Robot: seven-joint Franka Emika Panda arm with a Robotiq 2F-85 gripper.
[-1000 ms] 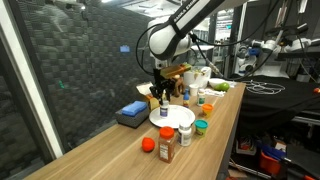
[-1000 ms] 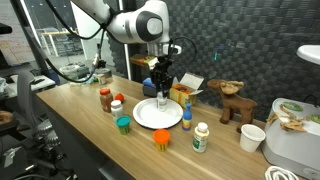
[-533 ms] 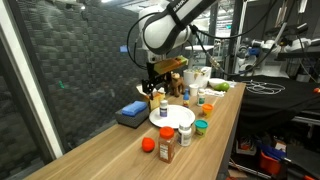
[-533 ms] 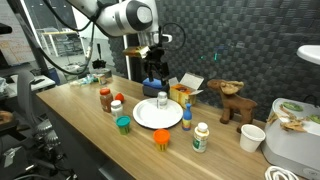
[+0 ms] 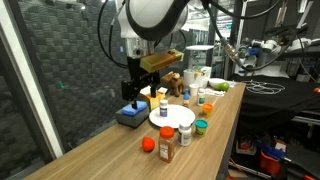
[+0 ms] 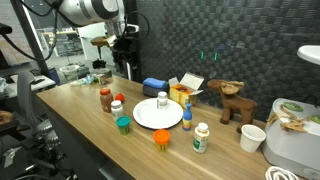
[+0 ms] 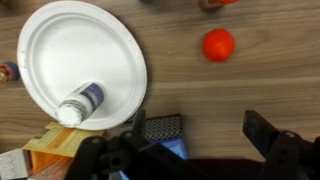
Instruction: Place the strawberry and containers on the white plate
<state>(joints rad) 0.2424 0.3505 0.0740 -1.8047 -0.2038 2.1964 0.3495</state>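
Note:
The red strawberry [image 5: 148, 144] is lying on the wood off the plate [image 5: 174, 117]. I should move my open gripper down and away from the blue box and close on the strawberry.
The white plate [image 5: 174, 117] [image 6: 150, 117] [image 7: 70, 45] lies mid-table. A small white-capped bottle [image 5: 163, 101] [image 6: 163, 101] [image 7: 79, 102] stands on it. The red strawberry [image 5: 148, 144] [image 7: 218, 45] lies on the wood off the plate. A brown spice jar [image 5: 167, 146] [image 6: 105, 98], a white-lidded bottle [image 5: 185, 133] [image 6: 117, 105] and a teal cup [image 5: 201, 126] [image 6: 123, 124] stand around the plate. My gripper [image 5: 133, 92] [image 6: 124, 68] [image 7: 200, 128] hangs open and empty, high above the table near the black mesh box.
A black mesh box [image 5: 132, 112] [image 6: 153, 86] [image 7: 160, 130] and a yellow carton [image 6: 183, 93] [image 7: 50, 150] sit behind the plate. An orange cup [image 6: 161, 137], a white-capped bottle [image 6: 201, 135] with a green label, a toy animal [image 6: 235, 105] and white tubs [image 6: 253, 137] stand further along. A mesh wall backs the table.
The gripper opened and let go of the small bottle, which stays on the plate. The arm then rose and swung away from the plate toward the black mesh box.

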